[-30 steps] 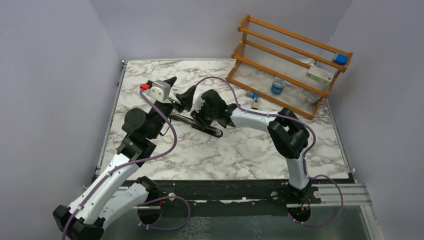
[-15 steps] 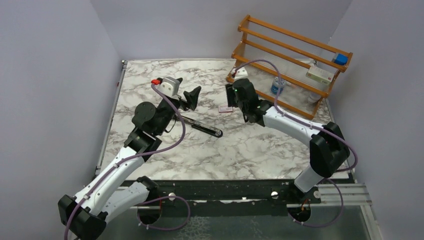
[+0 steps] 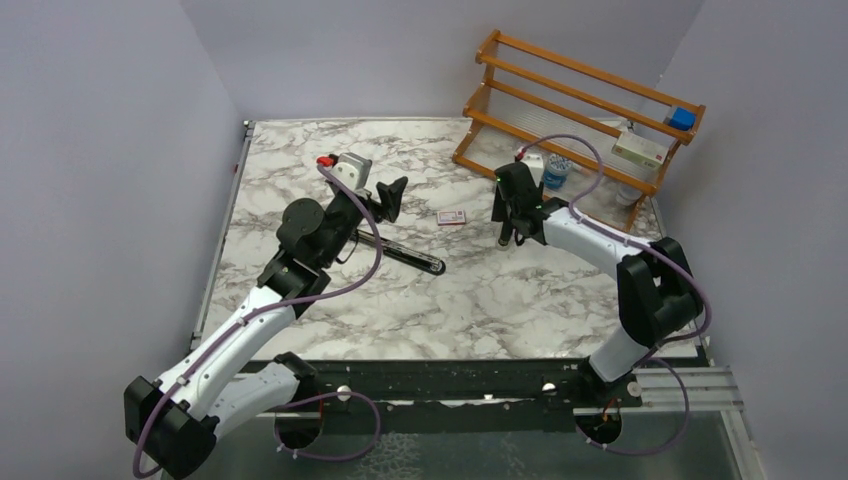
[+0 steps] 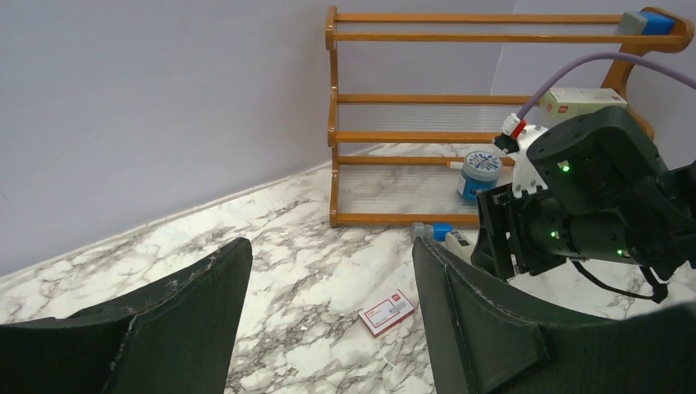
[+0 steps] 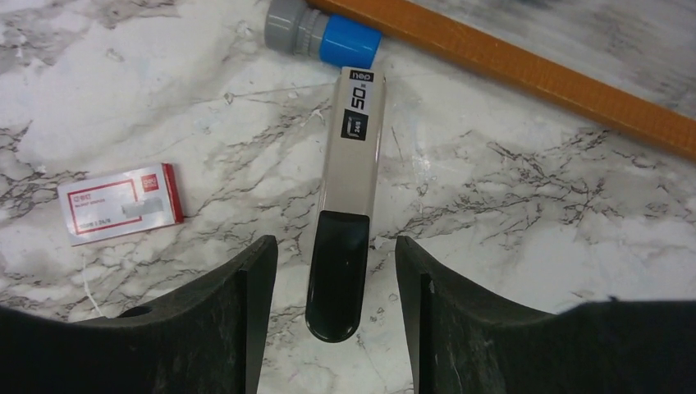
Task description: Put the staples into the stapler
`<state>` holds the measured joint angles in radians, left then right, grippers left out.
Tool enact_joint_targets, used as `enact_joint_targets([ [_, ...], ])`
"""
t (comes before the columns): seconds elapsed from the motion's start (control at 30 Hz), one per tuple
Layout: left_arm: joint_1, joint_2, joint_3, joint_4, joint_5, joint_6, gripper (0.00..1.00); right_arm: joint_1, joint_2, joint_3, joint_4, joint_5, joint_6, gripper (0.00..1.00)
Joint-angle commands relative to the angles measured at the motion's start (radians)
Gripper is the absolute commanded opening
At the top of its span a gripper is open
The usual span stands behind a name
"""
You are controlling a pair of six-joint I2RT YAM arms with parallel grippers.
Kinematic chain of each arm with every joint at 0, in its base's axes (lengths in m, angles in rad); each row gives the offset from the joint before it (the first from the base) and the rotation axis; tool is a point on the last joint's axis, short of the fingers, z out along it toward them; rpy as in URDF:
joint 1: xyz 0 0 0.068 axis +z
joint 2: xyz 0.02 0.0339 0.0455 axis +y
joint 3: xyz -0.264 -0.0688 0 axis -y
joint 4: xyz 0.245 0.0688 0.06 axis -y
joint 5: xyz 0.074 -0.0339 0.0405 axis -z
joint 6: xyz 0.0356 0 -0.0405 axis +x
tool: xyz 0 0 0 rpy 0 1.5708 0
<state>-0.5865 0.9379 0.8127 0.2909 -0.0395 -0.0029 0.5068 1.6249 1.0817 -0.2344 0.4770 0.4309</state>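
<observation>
The black end (image 3: 504, 241) (image 5: 337, 276) of the slim beige object is below, lined up between the open fingers, so my right gripper will go down around it next and close.
The black stapler (image 3: 405, 256) lies flat on the marble table, left of centre, its left end under my left arm. The staples are a small pink-red box with a white label (image 3: 451, 217), lying alone on the table (image 4: 387, 312) (image 5: 121, 204). My left gripper (image 3: 388, 192) hovers open above the stapler's far side, and the box shows between its fingers (image 4: 328, 254) further off. My right gripper (image 3: 507, 238) points down near the shelf, open (image 5: 335, 246). Its fingers straddle the black end of a slim beige object (image 5: 353, 148) without touching it.
A wooden shelf (image 3: 580, 120) stands at the back right, holding a white box (image 3: 640, 150) and a blue cube (image 3: 682, 118). A blue-lidded jar (image 3: 556, 172) sits on its lowest level. A grey and blue cylinder (image 5: 324, 33) lies by the shelf's front rail.
My right arm swung from the stapler rightward to the shelf and its jaws widened. The staples box came into sight on the table. My left gripper shifted slightly right, still open.
</observation>
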Motion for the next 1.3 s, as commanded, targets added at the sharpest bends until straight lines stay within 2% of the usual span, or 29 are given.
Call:
enact_joint_targets([
  [0.0,0.000,-0.005,-0.013,0.033,0.022,-0.005,0.75,-0.023,0.060,0.016,-0.046,-0.053,0.075,0.59],
  [0.23,0.000,-0.018,-0.028,0.033,0.015,0.009,0.75,-0.034,0.140,0.034,-0.052,-0.111,0.098,0.58],
  [0.33,-0.001,-0.020,-0.029,0.033,0.012,0.009,0.75,-0.035,0.156,0.028,-0.050,-0.096,0.101,0.54],
  [0.67,-0.001,-0.007,-0.023,0.033,0.015,0.018,0.75,-0.035,0.041,-0.037,0.001,-0.036,0.061,0.12],
  [0.8,0.000,-0.003,-0.017,0.031,0.000,0.036,0.76,-0.035,-0.032,-0.058,0.026,-0.094,-0.024,0.04],
  [0.9,0.002,0.014,0.023,-0.044,-0.025,0.046,0.76,-0.034,-0.122,-0.082,0.074,-0.196,-0.099,0.01],
  [1.07,0.037,0.035,0.033,-0.066,-0.041,0.015,0.76,-0.034,-0.254,-0.139,0.207,-0.545,-0.271,0.01],
  [1.2,0.091,0.062,0.090,-0.141,-0.032,-0.008,0.76,-0.031,-0.267,-0.132,0.217,-0.829,-0.364,0.01],
  [1.27,0.105,0.068,0.109,-0.173,-0.045,-0.011,0.76,-0.017,-0.258,-0.109,0.182,-0.921,-0.405,0.01],
])
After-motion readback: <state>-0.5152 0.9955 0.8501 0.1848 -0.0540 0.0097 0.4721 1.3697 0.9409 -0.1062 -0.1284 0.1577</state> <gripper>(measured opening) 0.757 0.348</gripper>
